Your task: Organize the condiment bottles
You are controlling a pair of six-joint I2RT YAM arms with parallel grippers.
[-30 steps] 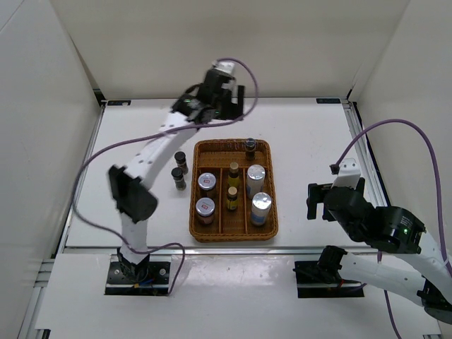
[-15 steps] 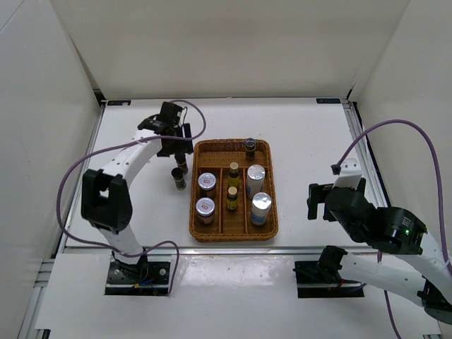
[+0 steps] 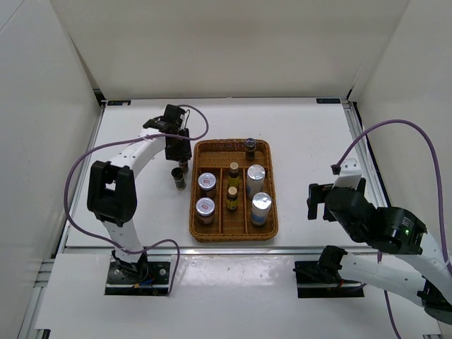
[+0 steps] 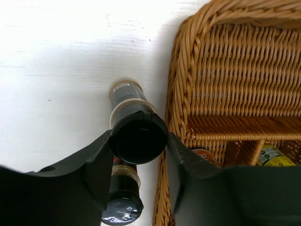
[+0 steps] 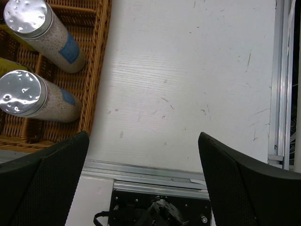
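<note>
My left gripper will lift the bottle up over the side of the wicker tray next, then lower it into the tray's far section (image 3: 229, 152) (image 4: 277, 89) and let go of it, because there is room beside the third dark bottle.
My left gripper (image 4: 138, 141) is shut on the black cap of a tiny dark bottle (image 4: 124, 96) that stands on the table just left of the wicker tray (image 3: 233, 233). From above, this gripper (image 3: 178, 150) covers most of that bottle. A second tiny dark bottle (image 3: 179, 179) stands right in front of it. A third dark bottle (image 3: 250, 146), two amber bottles (image 3: 232, 185), two white cylinders (image 3: 258, 194) and two silver-lidded jars (image 3: 206, 195) are in the tray. My right gripper (image 5: 143, 174) hangs open over bare table to the right of the tray.
The tray's wicker wall (image 4: 176, 108) runs close beside the right finger (image 4: 188, 165) of my left gripper. The table's metal front rail (image 5: 150, 172) lies under my right gripper. White walls close in the table at the back and on both sides.
My left arm swung from the back of the table down to the left of the tray, and its jaws closed on the dark bottle's cap. The right arm has not moved.
</note>
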